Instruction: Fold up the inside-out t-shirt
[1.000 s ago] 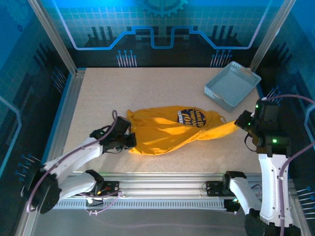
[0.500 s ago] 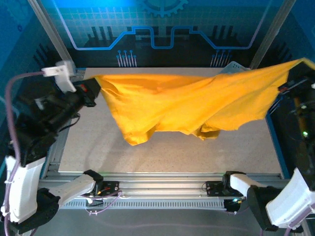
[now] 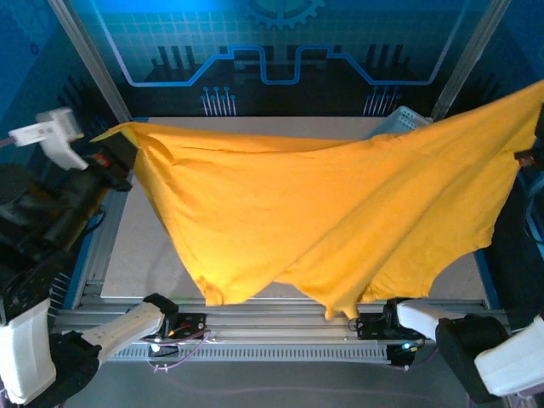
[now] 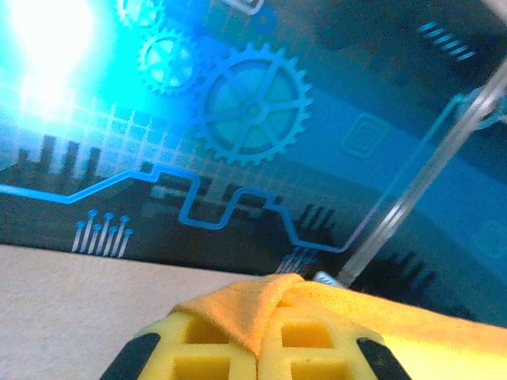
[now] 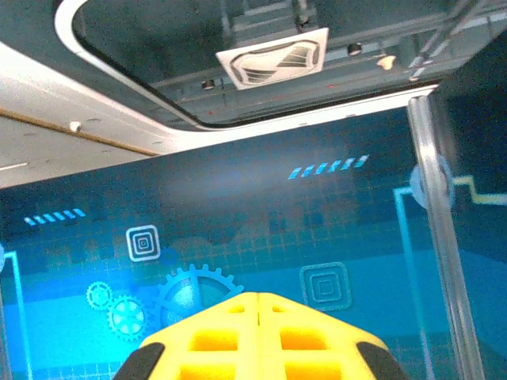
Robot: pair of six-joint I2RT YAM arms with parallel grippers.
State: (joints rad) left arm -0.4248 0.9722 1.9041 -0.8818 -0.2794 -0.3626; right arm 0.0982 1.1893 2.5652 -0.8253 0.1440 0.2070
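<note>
My left gripper should next carry the shirt's corner outward and down to the far edge of the tabletop and let it go there, because the shirt is still hanging in midair.
The inside-out t-shirt [image 3: 340,212] is mustard-yellow and hangs stretched in the air across the whole table, its plain side towards the top camera. My left gripper [image 3: 117,153] is raised at the far left and shut on the shirt's left corner. In the left wrist view, a fold of the cloth [image 4: 238,305] is pinched between its yellow fingers [image 4: 309,340]. My right gripper [image 5: 260,297] is shut and points up at the back wall. The shirt's right corner [image 3: 531,98] rises to it at the frame's right edge. The print is hidden.
One corner of the pale blue-grey basket [image 3: 406,117] peeks over the shirt's top edge at the back right. A strip of speckled table [image 3: 140,246] shows at the left under the cloth. Metal frame posts [image 3: 89,59] stand at the back corners.
Both arms have lifted the shirt off the table and pulled it apart. Since half a second ago it is spread wider and nearer the camera, its lower edge hanging over the front rail.
</note>
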